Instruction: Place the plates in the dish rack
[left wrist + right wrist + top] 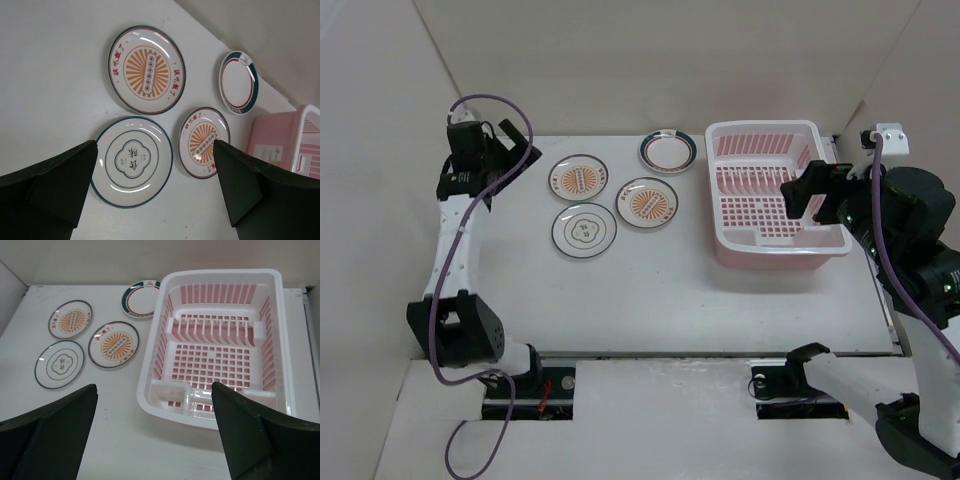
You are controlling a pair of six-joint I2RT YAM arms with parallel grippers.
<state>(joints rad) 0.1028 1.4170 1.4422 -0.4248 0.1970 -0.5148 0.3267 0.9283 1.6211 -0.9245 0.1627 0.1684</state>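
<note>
My left gripper moves down onto the closest orange-centred plate's near rim beside bare tabletop next, as the plate lies below and to its right in the top view.
Four plates lie flat on the table left of the dish rack (760, 128): two with orange centres (578, 178) (647, 202), one with thin dark rings (584, 230) and one with a teal rim (668, 150). The rack holds no plates. My left gripper (515, 158) is open and empty, raised at the table's far left, above and left of the plates. Its wrist view shows the ringed plate (131, 161) and the orange plates (146, 70) (204, 142). My right gripper (803, 195) is open and empty, raised over the rack's right side. Its wrist view shows the rack (150, 365) below.
White walls enclose the table on the left, back and right. The rack stands near the table's right edge. In the right wrist view the plates (113, 344) lie left of the rack. The teal-rimmed plate (238, 82) lies close to the rack's far corner.
</note>
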